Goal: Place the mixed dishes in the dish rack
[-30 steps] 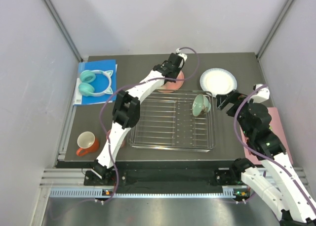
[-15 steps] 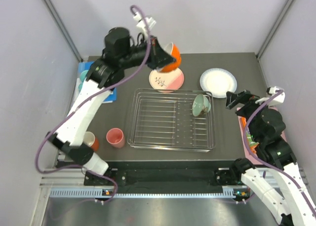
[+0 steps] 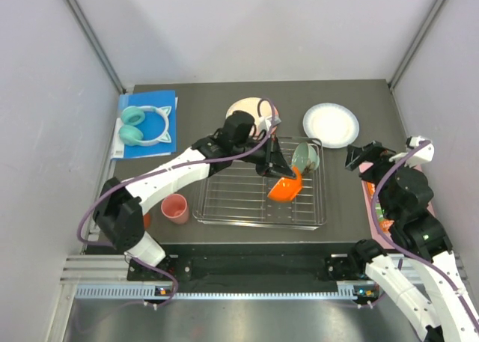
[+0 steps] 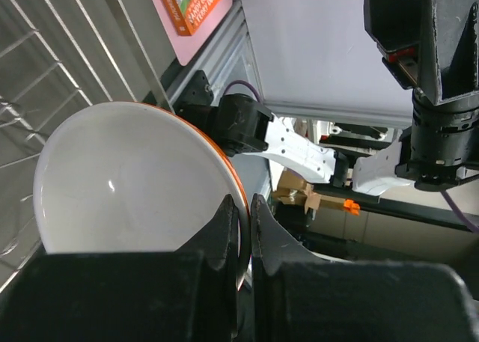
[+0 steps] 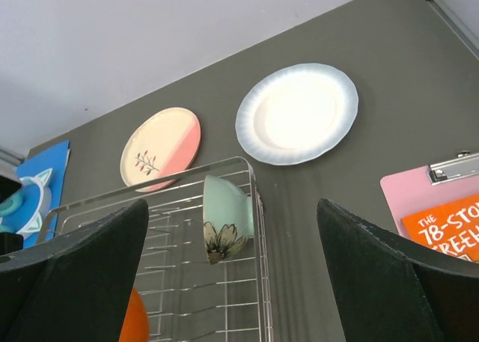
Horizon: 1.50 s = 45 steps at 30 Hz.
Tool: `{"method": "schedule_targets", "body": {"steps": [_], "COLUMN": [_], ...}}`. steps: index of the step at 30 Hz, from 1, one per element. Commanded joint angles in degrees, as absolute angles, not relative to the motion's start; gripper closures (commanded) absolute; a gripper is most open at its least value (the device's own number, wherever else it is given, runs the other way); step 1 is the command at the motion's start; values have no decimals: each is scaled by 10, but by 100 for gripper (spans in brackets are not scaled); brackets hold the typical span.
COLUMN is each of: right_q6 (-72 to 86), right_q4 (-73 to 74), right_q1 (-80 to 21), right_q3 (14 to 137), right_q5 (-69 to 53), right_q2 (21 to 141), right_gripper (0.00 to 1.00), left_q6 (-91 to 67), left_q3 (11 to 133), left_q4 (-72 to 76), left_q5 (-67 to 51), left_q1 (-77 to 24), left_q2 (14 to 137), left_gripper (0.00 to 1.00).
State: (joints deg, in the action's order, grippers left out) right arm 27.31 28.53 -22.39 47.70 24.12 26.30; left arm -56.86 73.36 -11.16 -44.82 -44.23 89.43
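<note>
I should shift right in the top view to the rack's empty near corner (image 3: 308,208) below my left gripper, lower the bowl and release its rim.
My left gripper (image 3: 275,170) is shut on the rim of the orange bowl (image 3: 285,187). It holds the bowl tilted just over the right half of the dish rack (image 3: 258,222). In the left wrist view both fingers pinch the orange rim at my left gripper (image 4: 243,203), and the bowl's white inside (image 4: 127,177) faces the camera. A mint-green bowl (image 3: 304,159) lies on its side in the rack's far right corner. The pink-and-cream plate (image 3: 247,108) and the white plate (image 3: 331,124) lie flat behind the rack. The pink cup (image 3: 174,208) stands left of the rack. My right gripper (image 3: 361,157) hangs open to the right, holding nothing.
Teal headphones (image 3: 144,125) lie on a blue board (image 3: 150,102) at the far left. A pink clipboard (image 5: 441,196) with an orange book (image 5: 449,230) lies right of the rack, under my right arm. Grey walls close in the table on three sides.
My left arm lifted the orange bowl off the pink-and-cream plate, then swung it down over the rack's right half. My right gripper drew back slightly to the right, still open.
</note>
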Motion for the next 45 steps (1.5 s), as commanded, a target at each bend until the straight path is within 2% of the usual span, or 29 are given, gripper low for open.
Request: {"method": "schedule_targets", "body": {"steps": [1,10,23,37,39,41,42,45], "right_q6": [291,288,293,287,290,292,293,291], "right_q4": [292,307,354,371,371,372,373,376], "right_q1": [-229,-229,-228,-229,-229,-229,-229,-228], "right_q3": [492,489,508,504,504,503,503,503], "right_q5": [258,251,245,246,245,243,243,245], "right_q2": [253,240,210,211,211,210,210,210], "right_gripper": [7,7,6,5,5,5,5,4], "left_q6": [-637,-661,-639,-660,-661,-659,-659,-656], "left_q3": [756,779,845,735,749,758,765,767], "left_q4": [12,16,5,32,33,33,30,25], "left_q5": [-444,-410,-370,-359,-360,-360,-361,-359], "left_q1": [-482,-554,-558,-522,-519,-517,-516,-516], "left_q2": [904,967,1057,1019,1025,1032,1034,1030], "left_gripper": [100,100,100,100,87,59,40,22]}}
